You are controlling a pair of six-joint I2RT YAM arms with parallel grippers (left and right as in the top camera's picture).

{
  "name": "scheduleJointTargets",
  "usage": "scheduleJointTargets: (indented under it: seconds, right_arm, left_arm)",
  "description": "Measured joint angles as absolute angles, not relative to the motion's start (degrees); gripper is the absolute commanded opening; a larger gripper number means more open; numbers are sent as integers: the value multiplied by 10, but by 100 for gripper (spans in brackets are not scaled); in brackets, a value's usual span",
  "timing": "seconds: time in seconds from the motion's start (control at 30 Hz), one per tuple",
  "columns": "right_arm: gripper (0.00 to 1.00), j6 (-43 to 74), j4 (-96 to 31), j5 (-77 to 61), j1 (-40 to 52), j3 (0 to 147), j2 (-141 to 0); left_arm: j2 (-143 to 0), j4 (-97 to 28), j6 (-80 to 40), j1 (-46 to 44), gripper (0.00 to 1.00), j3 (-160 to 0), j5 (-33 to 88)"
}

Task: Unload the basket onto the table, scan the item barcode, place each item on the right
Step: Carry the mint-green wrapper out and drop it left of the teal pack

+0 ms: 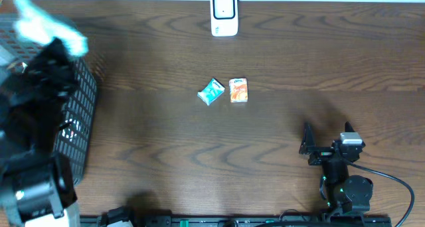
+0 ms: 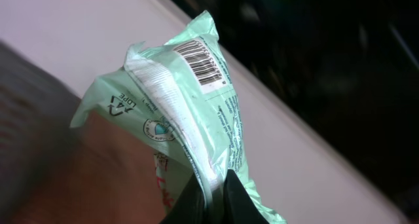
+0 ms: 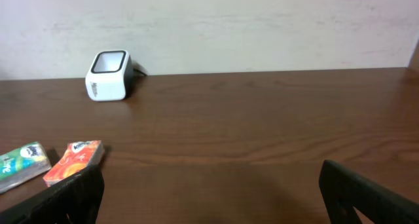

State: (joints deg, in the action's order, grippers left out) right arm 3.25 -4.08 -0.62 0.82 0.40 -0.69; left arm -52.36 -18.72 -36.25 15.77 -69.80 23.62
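Clear tabletop [image 1: 184,82] beside the teal packet is below my left gripper, to its right in the overhead view, so I will swing over, go down and let go of the seam.
My left gripper [image 2: 213,196] is shut on the sealed seam of a pale green plastic packet [image 2: 190,112], holding it up in the air. Its barcode [image 2: 201,61] shows near the packet's top, facing the left wrist camera. From overhead the packet [image 1: 48,25] is a blur at the far left, above the basket, with the left gripper [image 1: 58,49] just under it. The white scanner [image 1: 224,14] stands at the table's back middle, far from the packet. My right gripper [image 1: 327,133] rests open at the front right with nothing between its fingers [image 3: 366,191].
A black wire basket [image 1: 78,121] stands at the left edge under the left arm. A teal packet [image 1: 212,91] and an orange packet [image 1: 238,90] lie side by side mid-table. The scanner [image 3: 109,75] stands near the back wall.
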Motion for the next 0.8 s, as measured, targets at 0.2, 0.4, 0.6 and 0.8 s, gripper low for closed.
scheduleJointTargets:
  seconds: [0.2,0.4,0.6,0.8]
  right_arm:
    - [99,32,-41,-6,8,4,-7]
    - [99,32,-41,-6,8,4,-7]
    - [99,32,-41,-6,8,4,-7]
    - [99,32,-41,-6,8,4,-7]
  left_arm:
    - [-611,-204,-253,27,7,-698,251]
    - [-747,-206,-149,-72,7,-698,256]
    - [-879,-205,-81,-122,7,-698,232]
    - [-974,-185,-53,-148,24,-698,156]
